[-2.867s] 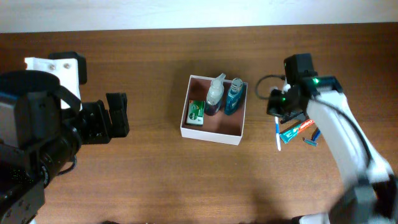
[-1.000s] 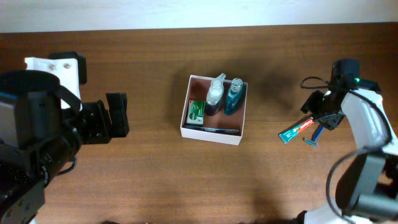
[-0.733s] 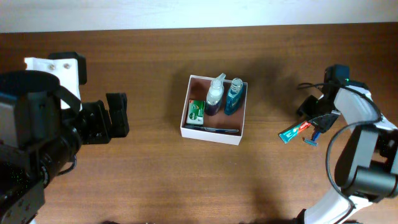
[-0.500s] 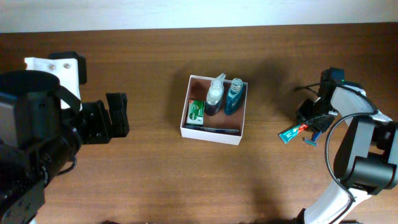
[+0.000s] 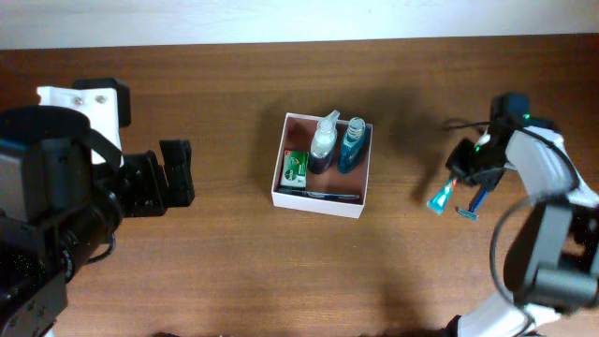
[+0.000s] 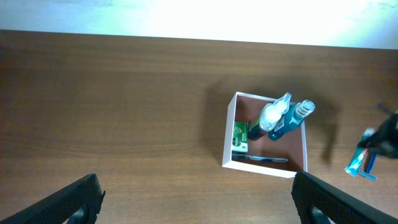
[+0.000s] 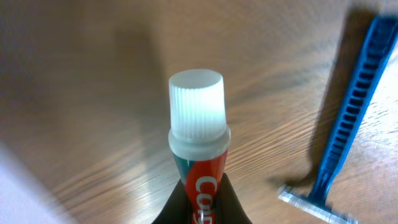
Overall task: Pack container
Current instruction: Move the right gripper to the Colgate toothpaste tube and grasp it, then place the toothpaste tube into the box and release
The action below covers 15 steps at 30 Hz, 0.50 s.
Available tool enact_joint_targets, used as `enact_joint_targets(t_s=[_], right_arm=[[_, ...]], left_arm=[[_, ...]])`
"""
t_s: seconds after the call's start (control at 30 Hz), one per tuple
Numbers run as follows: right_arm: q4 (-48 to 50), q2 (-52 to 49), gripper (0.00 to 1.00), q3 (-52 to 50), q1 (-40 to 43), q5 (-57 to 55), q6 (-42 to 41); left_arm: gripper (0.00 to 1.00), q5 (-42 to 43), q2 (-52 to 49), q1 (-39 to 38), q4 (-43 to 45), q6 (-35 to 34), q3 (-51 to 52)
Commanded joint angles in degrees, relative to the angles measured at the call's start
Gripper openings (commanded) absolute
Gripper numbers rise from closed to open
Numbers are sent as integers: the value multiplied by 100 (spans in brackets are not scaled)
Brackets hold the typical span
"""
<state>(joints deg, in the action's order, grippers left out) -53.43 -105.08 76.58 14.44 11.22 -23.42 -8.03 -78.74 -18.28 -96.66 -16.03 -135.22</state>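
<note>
Next, my right gripper carries the tube up and left in the overhead view, then releases it from above the container's bottom, bare beside the toothbrush [image 5: 323,195].
The container [image 5: 277,180], a square white-walled box with a reddish-brown inside, sits mid-table; it also shows in the left wrist view [image 6: 229,143]. It holds a spray bottle [image 5: 324,140], a blue bottle [image 5: 352,143], a green soap box [image 5: 296,170] and a toothbrush [image 5: 323,195]. My right gripper [image 5: 460,172] is shut on a red-and-teal toothpaste tube [image 7: 198,140], its white cap pointing away from the fingers; the tube's end [image 5: 438,198] shows overhead. A blue razor [image 7: 341,139] lies on the table right of the tube [image 5: 473,205]. My left gripper [image 5: 175,173] is open and empty, far left of the container.
The wooden table ends at a pale wall along the back edge [image 5: 299,23]. The left arm's bulky body [image 5: 47,197] fills the left side. The right arm [image 5: 547,215] runs down the right edge.
My right gripper left the container, where the toothbrush now lies, went back right to the toothpaste tube, closed on it and tilted it up off the table. The left arm has not moved.
</note>
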Motion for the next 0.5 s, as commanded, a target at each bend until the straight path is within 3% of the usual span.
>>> enact_joint_targets(t_s=[0.0, 0.2, 0.47], right_arm=[[-138, 1019, 4, 549, -455, 577, 595], [-424, 2002, 4, 776, -2004, 597, 2041], [-501, 1856, 4, 765, -4166, 337, 4870]], left_arm=[[99, -83, -4, 9, -2, 68, -4], [99, -83, -4, 9, -2, 68, -4], [100, -85, -4, 9, -2, 68, -4]])
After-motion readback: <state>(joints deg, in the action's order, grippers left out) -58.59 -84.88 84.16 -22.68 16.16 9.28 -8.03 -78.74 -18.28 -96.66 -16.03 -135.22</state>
